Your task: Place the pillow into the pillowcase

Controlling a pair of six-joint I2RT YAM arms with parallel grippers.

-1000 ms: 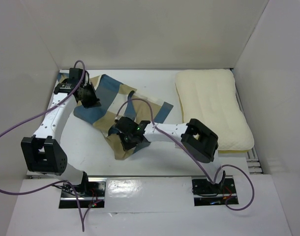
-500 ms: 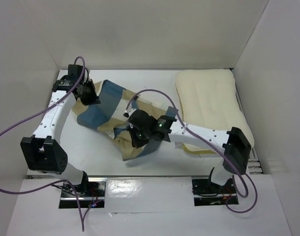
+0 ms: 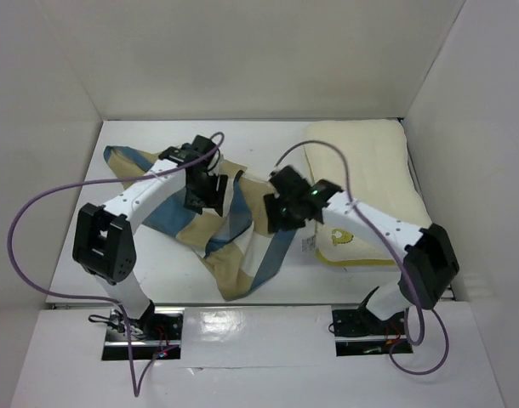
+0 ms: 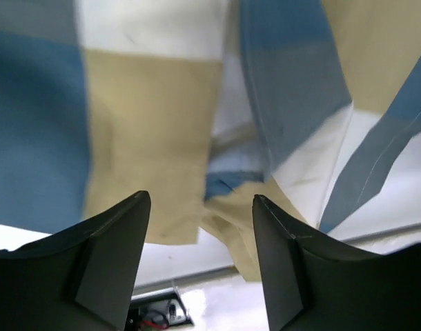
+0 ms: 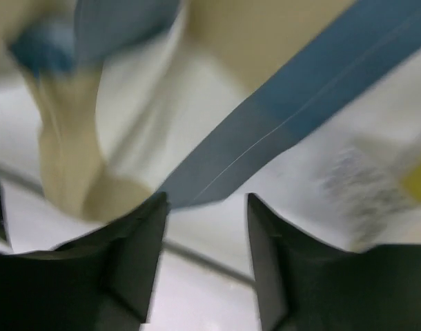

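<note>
My left gripper moves back and down onto the pillowcase's tan edge (image 3: 211,234) (image 4: 205,183) next, below and back of it. That edge still lies below the left gripper's open fingers.
The checked blue, tan and cream pillowcase (image 3: 230,242) lies crumpled across the left and middle of the table. The cream pillow (image 3: 370,183) lies to its right, with a yellow logo (image 3: 340,236) and a white tag near its front left corner. My left gripper (image 3: 206,189) hovers over the pillowcase's upper part, open, with nothing between its fingers (image 4: 121,241); checked cloth (image 4: 148,138) fills the view beyond them. My right gripper (image 3: 281,212) stands open over the gap between pillowcase and pillow. A blue strip of the pillowcase (image 5: 279,131) ends beside its left fingertip.
White walls (image 3: 47,127) box in the table on the left, back and right. Purple cables (image 3: 38,212) loop from both arms over the work area. The arm bases and a metal rail (image 3: 242,319) sit at the near edge.
Both grippers have opened and let go of the pillowcase. The left arm swung right to the middle, the right gripper moved back towards the pillow, and the pillowcase now lies spread further right.
</note>
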